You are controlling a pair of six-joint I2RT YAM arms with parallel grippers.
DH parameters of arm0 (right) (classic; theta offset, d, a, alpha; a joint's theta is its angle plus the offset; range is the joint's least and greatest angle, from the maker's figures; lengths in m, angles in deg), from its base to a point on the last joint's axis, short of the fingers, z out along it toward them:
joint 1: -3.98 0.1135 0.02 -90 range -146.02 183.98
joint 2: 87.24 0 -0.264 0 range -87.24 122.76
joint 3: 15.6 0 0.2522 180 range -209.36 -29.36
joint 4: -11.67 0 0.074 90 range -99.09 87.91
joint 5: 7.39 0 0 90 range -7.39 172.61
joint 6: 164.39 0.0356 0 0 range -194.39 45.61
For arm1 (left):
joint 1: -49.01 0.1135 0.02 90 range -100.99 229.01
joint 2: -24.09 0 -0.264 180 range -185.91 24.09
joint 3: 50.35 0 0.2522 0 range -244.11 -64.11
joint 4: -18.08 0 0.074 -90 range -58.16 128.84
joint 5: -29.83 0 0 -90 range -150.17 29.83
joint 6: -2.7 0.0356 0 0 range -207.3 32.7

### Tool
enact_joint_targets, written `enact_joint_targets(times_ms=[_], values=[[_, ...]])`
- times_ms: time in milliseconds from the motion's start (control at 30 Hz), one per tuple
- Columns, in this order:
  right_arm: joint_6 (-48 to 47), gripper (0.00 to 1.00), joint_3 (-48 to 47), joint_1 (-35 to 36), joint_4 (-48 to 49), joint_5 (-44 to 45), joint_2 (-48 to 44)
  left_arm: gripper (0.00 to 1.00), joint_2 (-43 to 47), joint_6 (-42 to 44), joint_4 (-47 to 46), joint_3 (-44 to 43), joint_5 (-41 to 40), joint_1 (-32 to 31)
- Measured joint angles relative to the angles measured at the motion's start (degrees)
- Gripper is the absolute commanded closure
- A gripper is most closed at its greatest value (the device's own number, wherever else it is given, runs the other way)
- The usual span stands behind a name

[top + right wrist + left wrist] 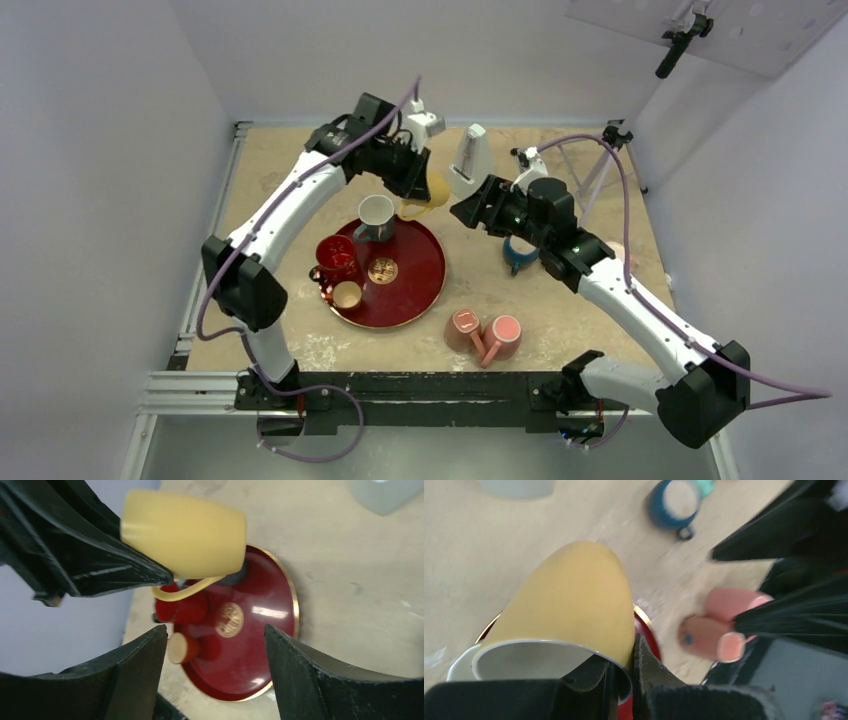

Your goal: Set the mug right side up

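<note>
I will next lower my left gripper to the bare tray beside the grey mug, below and back from it, tilt the sideways yellow mug base-down, and then let go of the yellow mug.
A yellow mug (430, 190) with a white inside hangs in the air above the far edge of the red tray (420, 285). My left gripper (420, 178) is shut on its rim, one finger inside and one outside (646, 667). The mug (569, 605) lies tilted on its side, its base pointing away from my wrist. In the right wrist view the mug (185, 532) shows sideways with its handle hanging down. My right gripper (470, 212) is open and empty, a little to the right of the mug, its fingers (300, 675) wide apart.
On the tray stand a grey mug (375, 218), a red mug (335, 258) and a small red cup (347, 294). Two pink mugs (485, 335) lie near the front. A blue mug (518, 256) sits under the right arm. A white object (470, 160) stands at the back.
</note>
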Motion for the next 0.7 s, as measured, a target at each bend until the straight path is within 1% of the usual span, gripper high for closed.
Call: enact_joint_targets(times_ms=[100,267,367,467,600,700], values=[[-2.1,0.22,0.0,0.0,-7.3,6.1,-2.0,1.00,-5.3,8.7,7.0,-0.3,-9.6,-2.7],[-4.5,0.21,-0.3,-0.1,-16.0,15.9,-5.9,1.00,-13.4,18.5,14.6,-0.3,-20.3,-9.3],[-5.6,0.21,-0.7,-0.5,-20.0,21.4,-6.3,1.00,-16.5,21.6,17.6,-0.9,-23.7,-12.2],[-6.2,0.22,-0.7,-1.6,-23.2,25.3,-6.0,1.00,-18.3,24.1,19.2,-1.8,-26.3,-13.0],[-6.9,0.23,-0.2,-4.6,-24.4,27.6,-4.7,1.00,-18.8,26.5,19.5,-1.8,-29.0,-12.2],[-7.1,0.25,1.5,-6.4,-24.3,27.7,-3.0,1.00,-18.8,28.0,18.6,-1.3,-29.8,-11.6]])
